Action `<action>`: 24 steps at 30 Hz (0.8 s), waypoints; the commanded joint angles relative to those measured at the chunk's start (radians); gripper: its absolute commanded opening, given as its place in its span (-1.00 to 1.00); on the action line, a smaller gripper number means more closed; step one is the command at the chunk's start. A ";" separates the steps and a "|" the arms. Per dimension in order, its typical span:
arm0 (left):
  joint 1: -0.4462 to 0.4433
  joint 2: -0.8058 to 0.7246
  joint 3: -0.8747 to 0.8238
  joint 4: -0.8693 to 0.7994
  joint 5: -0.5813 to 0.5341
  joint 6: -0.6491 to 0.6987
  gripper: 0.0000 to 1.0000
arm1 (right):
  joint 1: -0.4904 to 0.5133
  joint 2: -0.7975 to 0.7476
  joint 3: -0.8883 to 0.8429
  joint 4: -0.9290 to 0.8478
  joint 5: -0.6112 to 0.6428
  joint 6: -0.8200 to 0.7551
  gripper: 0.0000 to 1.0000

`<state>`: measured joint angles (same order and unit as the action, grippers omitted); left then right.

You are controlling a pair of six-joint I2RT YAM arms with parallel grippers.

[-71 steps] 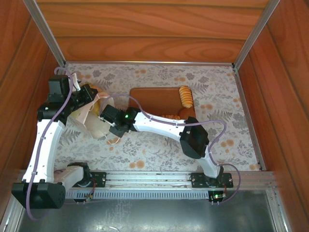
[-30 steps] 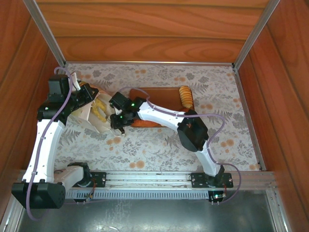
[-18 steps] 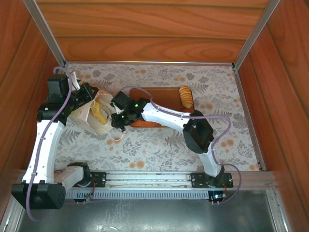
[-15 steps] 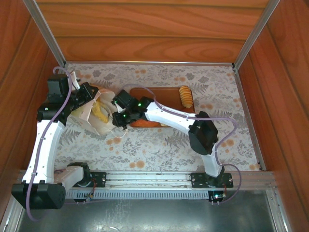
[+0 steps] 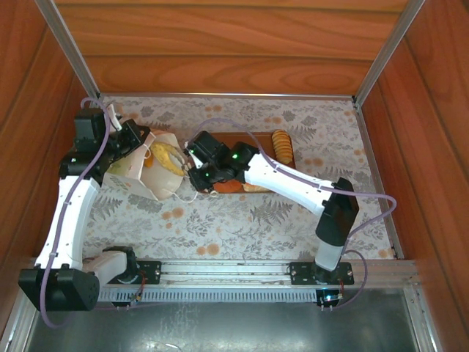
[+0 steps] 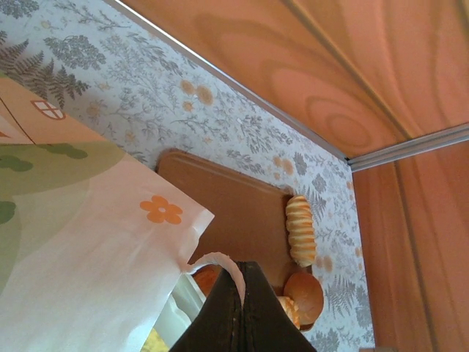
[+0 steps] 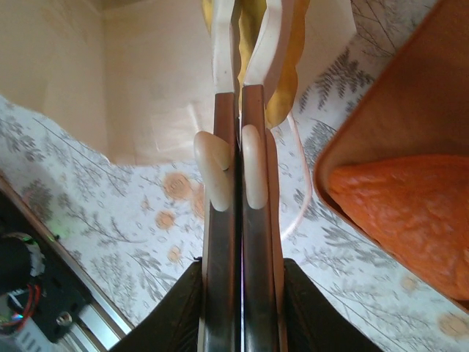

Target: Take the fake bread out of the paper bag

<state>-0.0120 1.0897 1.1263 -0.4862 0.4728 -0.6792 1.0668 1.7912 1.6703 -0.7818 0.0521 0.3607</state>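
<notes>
My right gripper holds the yellow pastry and will pull it from the bag's opening over the board [image 5: 238,143] beside the orange piece, then lower and let it go. That part of the board is empty.
The white paper bag [image 5: 150,176] hangs tilted at the left, its mouth facing right, with yellow fake bread [image 5: 170,158] showing inside. My left gripper [image 5: 137,139] is shut on the bag's white cord handle [image 6: 220,265], which runs into the closed jaws [image 6: 242,277]. At the bag's mouth, my right gripper [image 5: 190,177] has its fingertips [image 7: 222,51] pressed onto a yellow pastry [image 7: 282,81], with the gripper [image 7: 244,44] nearly shut. A ridged loaf [image 5: 281,147] and an orange piece [image 5: 231,186] lie on the brown board [image 5: 238,143].
In the left wrist view a round bun [image 6: 304,293] sits on the board beside the ridged loaf [image 6: 300,229]. The orange piece [image 7: 399,213] lies just right of my right fingers. Wooden walls close in the floral mat [image 5: 242,220] on three sides.
My right gripper has narrowed and shifted right at the bag's mouth while its elbow swung out to the right. The left arm has tilted the bag's mouth up and to the right.
</notes>
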 commanded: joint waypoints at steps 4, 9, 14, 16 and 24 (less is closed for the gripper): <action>0.002 0.009 0.005 0.037 -0.081 -0.044 -1.00 | 0.009 -0.163 -0.081 -0.069 0.095 -0.049 -0.67; -0.003 0.021 0.000 0.037 -0.112 -0.046 -1.00 | 0.004 -0.306 -0.184 -0.109 0.216 -0.035 -0.68; -0.008 0.023 -0.008 0.036 -0.120 -0.046 -1.00 | -0.036 -0.397 -0.262 -0.137 0.294 -0.024 -0.65; -0.009 0.019 -0.007 0.037 -0.119 -0.041 -1.00 | -0.079 -0.397 -0.284 -0.155 0.314 -0.016 -0.64; -0.008 -0.016 -0.016 0.036 -0.112 -0.020 -1.00 | -0.230 -0.230 -0.208 -0.265 0.432 -0.081 -0.63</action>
<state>-0.0154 1.1015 1.1252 -0.4637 0.3691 -0.7136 0.8536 1.5261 1.4155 -1.0126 0.3843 0.3130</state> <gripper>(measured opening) 0.044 0.258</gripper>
